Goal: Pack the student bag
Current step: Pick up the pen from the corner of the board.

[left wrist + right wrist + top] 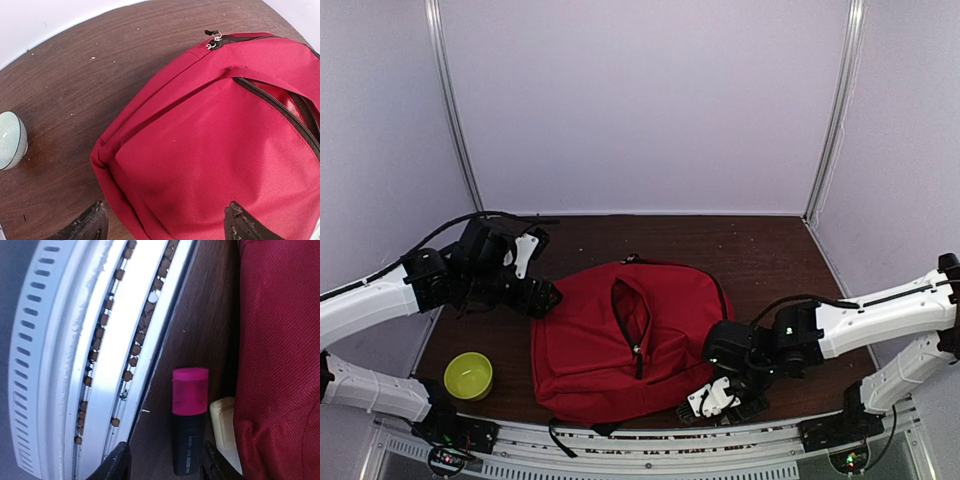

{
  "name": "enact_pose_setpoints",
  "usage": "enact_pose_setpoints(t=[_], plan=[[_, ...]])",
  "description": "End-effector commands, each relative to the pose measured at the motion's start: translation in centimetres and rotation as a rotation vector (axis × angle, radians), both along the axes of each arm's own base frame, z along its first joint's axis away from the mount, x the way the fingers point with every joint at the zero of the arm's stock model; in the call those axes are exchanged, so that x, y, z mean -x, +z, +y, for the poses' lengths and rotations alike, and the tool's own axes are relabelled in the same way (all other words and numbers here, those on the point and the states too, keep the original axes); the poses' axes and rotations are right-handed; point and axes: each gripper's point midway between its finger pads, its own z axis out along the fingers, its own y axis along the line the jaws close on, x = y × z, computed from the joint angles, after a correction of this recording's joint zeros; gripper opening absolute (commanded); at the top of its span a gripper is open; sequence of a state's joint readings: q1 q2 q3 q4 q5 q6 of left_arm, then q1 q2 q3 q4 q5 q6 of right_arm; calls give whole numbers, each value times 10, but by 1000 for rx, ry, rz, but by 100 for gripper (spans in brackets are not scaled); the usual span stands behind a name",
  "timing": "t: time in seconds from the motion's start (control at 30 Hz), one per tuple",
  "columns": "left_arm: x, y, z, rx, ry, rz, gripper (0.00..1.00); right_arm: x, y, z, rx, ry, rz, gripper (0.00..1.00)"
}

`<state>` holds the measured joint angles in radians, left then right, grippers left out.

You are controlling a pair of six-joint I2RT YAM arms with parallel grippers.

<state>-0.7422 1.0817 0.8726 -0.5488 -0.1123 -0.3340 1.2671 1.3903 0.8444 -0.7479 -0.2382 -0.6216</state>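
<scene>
My right gripper will go down onto the highlighter's dark body [187, 445] next, moving gently toward the cream block, because the black highlighter is closer to the finger by that block.
The student bag [620, 340], a large red backpack, lies flat mid-table with its front zip pocket [632, 320] gaping. In the left wrist view the student bag [215, 150] fills the right side, its zip pulls [214, 37] at the top. My left gripper [165, 222] is open above the bag's left edge, seen from above at the left gripper [542, 295]. My right gripper [718, 408] is low at the near table edge beside the bag. In its wrist view the right gripper [166, 462] is open around a black highlighter with a pink cap [189, 420] lying on the table.
A green bowl [468, 375] stands near left; a different, pale ribbed cup shows in the left wrist view. A cream block [222, 425] lies between highlighter and bag [280, 365]. The white slotted rail [100, 340] runs along the table's near edge.
</scene>
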Motion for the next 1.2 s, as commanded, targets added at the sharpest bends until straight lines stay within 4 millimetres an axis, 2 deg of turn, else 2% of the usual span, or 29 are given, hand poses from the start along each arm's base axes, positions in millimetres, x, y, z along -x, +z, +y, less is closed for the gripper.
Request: enact_pose_setpoints(t=[0.0, 0.23, 0.47, 0.63, 0.8, 1.0, 1.17], plan=[[-3, 4, -1, 4, -5, -18, 82, -21, -20, -13, 115, -32, -97, 47], [-2, 3, 0, 3, -7, -19, 82, -36, -36, -13, 181, -74, -142, 46], [-1, 2, 1, 4, -5, -19, 82, -36, -41, -12, 183, -66, -142, 47], [-2, 2, -1, 1, -8, -19, 82, -38, -52, -4, 213, -77, -122, 44], [-1, 2, 0, 0, -6, -16, 82, -36, -64, -7, 276, -83, -99, 35], [-1, 1, 2, -4, 0, -19, 82, -32, -59, -9, 256, -71, -89, 19], [-1, 0, 1, -5, -4, -15, 82, -27, -51, -9, 245, -62, -90, 15]])
